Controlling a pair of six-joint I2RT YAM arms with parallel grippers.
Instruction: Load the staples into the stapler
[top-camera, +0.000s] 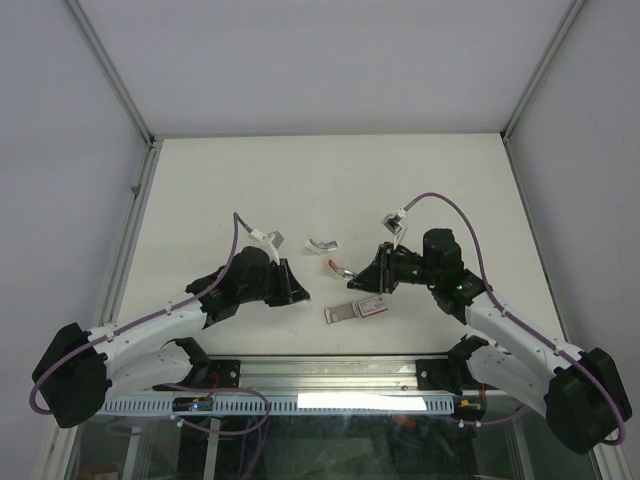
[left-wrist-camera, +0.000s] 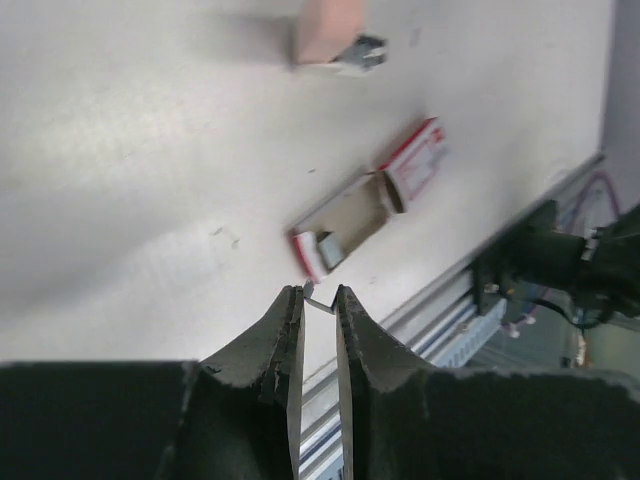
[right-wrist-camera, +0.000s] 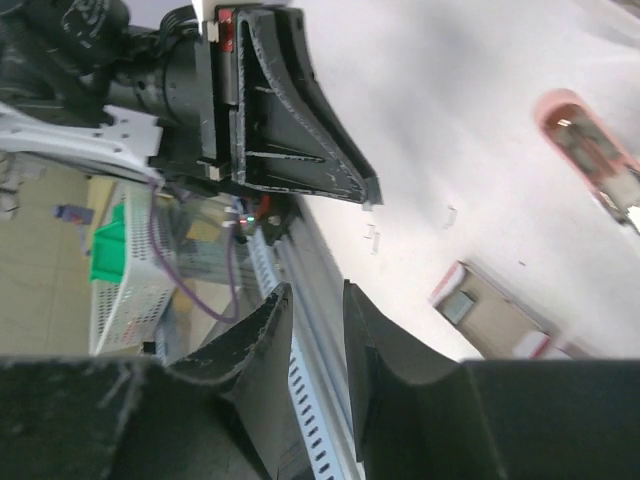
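Observation:
The patch of the bare tabletop beside the loose bits is clear of the staple box (top-camera: 359, 308), so my left gripper will tilt downward and lower next to release the piece of staples there.
My left gripper (left-wrist-camera: 320, 296) is shut on a short silvery strip of staples (left-wrist-camera: 322, 304), pinched crosswise at its fingertips well above the table. The red-pink staple box (left-wrist-camera: 414, 165) lies beyond it with its greyish inner tray (left-wrist-camera: 338, 224) pulled out. The small pink stapler (left-wrist-camera: 333, 40) lies farther off, blurred. In the top view the left gripper (top-camera: 300, 292) is left of the box (top-camera: 359, 308) and the stapler (top-camera: 341, 267). My right gripper (top-camera: 370, 279) is beside the stapler, above the box. Its jaws (right-wrist-camera: 317, 292) stand slightly apart and empty.
A small silvery metal piece (top-camera: 322, 243) lies behind the stapler. A few loose staple bits (right-wrist-camera: 375, 237) lie on the white table. The metal rail (top-camera: 330, 375) runs along the near edge. White walls enclose the table on three sides.

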